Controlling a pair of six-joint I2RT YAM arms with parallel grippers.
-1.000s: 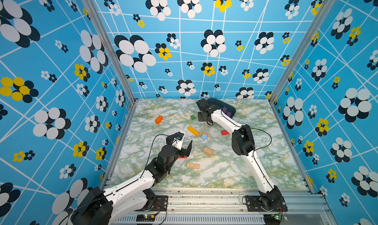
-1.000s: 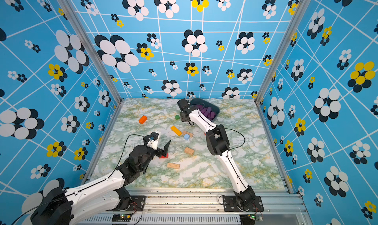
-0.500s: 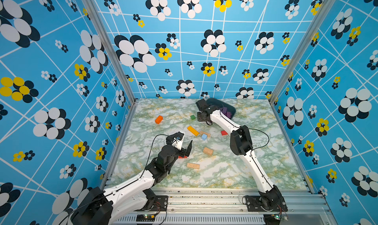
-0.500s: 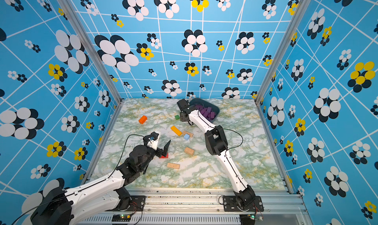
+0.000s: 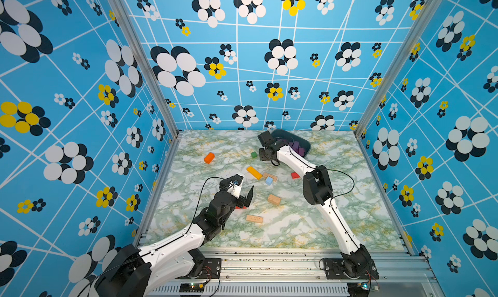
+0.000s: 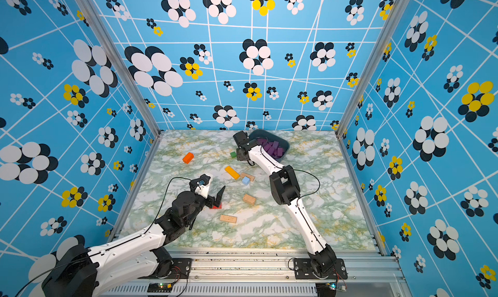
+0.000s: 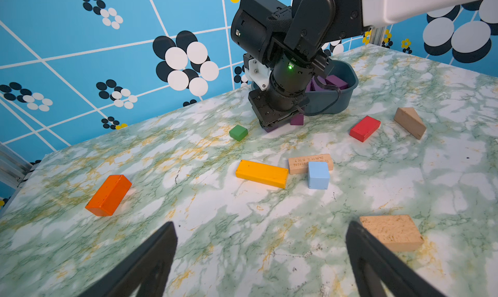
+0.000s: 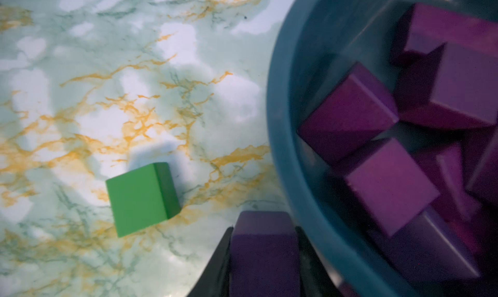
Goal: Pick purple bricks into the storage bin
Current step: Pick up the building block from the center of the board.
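Note:
The bin's side stands between them, so the robot's right gripper will lift the purple brick above the bin's rim and move over the piled bricks inside to let it go.
The storage bin (image 5: 305, 144) (image 6: 284, 144) sits at the table's far side, dark slate-blue, with several purple bricks (image 6: 272, 148) (image 8: 347, 117) piled inside. My right gripper (image 5: 265, 158) (image 8: 264, 229) points down at the table just outside the storage bin's wall (image 8: 285, 120). It is shut on one purple brick (image 8: 265, 252), which fills the gap between both fingers. More purple (image 7: 296, 119) shows at the table by the bin, behind that gripper. My left gripper (image 5: 244, 191) (image 7: 261, 225) hangs open over a red block near the front left, holding nothing.
A green cube (image 8: 142, 198) lies close beside the held brick. Mid-table lie a yellow bar (image 5: 254, 172), light blue cube (image 5: 269, 180), red block (image 5: 295, 175) and tan blocks (image 5: 274, 199) (image 5: 254, 219), with an orange block (image 5: 209, 157) toward the back left. Another red block (image 6: 215, 206) lies under the left gripper.
The right gripper's jaws have closed onto the purple brick beside the bin, and its elbow has shifted slightly. The left arm has not moved.

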